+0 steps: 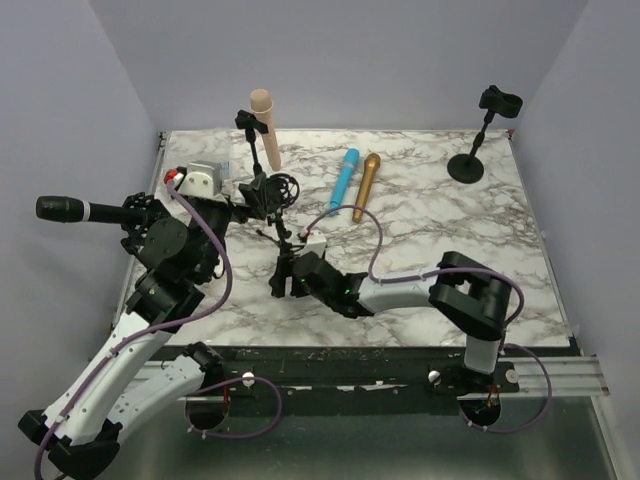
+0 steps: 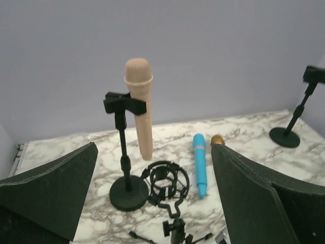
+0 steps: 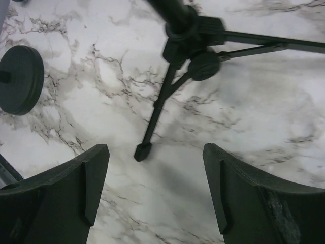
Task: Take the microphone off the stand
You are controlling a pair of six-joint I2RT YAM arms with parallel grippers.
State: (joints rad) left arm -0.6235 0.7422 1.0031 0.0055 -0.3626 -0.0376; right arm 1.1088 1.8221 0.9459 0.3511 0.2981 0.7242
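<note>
My right gripper eases outward onto the tripod's near leg [image 3: 154, 115] next. The leg is just outward of its fingers and lines up with their open gap.
A beige microphone [image 1: 265, 135] stands upright in the clip of a black round-base stand [image 1: 248, 125] at the far left of the marble table. It also shows in the left wrist view [image 2: 141, 112], with the stand's base [image 2: 128, 193] below it. My left gripper [image 1: 243, 200] is open and empty, near the stand and pointing at it [image 2: 154, 147]. My right gripper [image 1: 283, 280] is open and empty, low over the table by a tripod foot [image 3: 143, 151]. A black microphone [image 1: 65, 209] juts left from behind my left wrist; I cannot tell what holds it.
An empty shock mount on a small tripod [image 2: 165, 183] stands just in front of the stand [image 1: 285, 187]. A blue microphone [image 1: 345, 175] and a gold one [image 1: 366, 185] lie mid-table. A second empty stand [image 1: 480, 140] is at the far right.
</note>
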